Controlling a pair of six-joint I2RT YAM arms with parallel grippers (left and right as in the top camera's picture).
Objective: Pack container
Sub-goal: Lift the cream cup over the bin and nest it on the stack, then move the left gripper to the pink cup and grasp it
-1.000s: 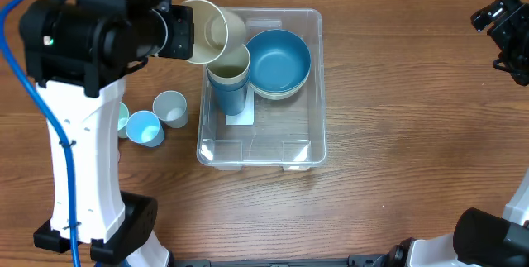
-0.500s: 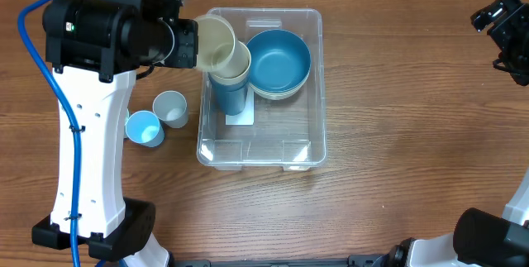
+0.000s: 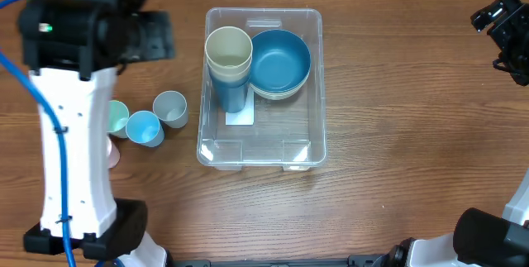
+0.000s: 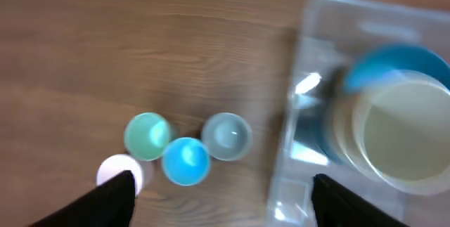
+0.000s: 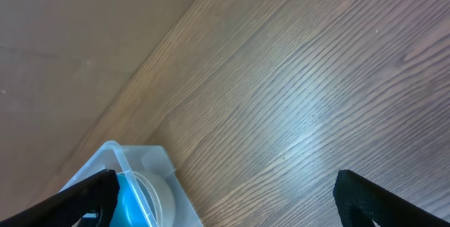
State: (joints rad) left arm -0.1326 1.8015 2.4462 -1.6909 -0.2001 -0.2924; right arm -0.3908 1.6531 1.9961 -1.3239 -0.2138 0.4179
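Next, my left gripper swings back and down onto the pink cup's rim away from the container, since the cup ends the cluster with open wood beside it.
The clear container (image 3: 318, 93) stands mid-table. Inside it, a cream cup (image 3: 228, 52) is nested upright on a blue cup, next to a blue bowl (image 3: 278, 60) stacked on a pale bowl. The left arm hovers over the table left of the container. In the left wrist view my left gripper (image 4: 223, 206) is open with nothing between its fingers, above loose cups, and the container (image 4: 295, 114) and cream cup (image 4: 404, 132) lie to its right. My right gripper (image 5: 225, 206) is open and empty, far right of the container (image 5: 133, 160).
Loose cups stand on the wood left of the container: a grey-blue one (image 3: 170, 107), a bright blue one (image 3: 143, 126), a green one (image 3: 118, 118) and a pale pink one (image 3: 111, 153), the last two partly under the left arm. The right arm (image 3: 504, 31) sits at the far right edge.
The left gripper let go of the cream cup, which now sits nested on the stack in the container. It opened and drew back to the left. The right arm has not moved.
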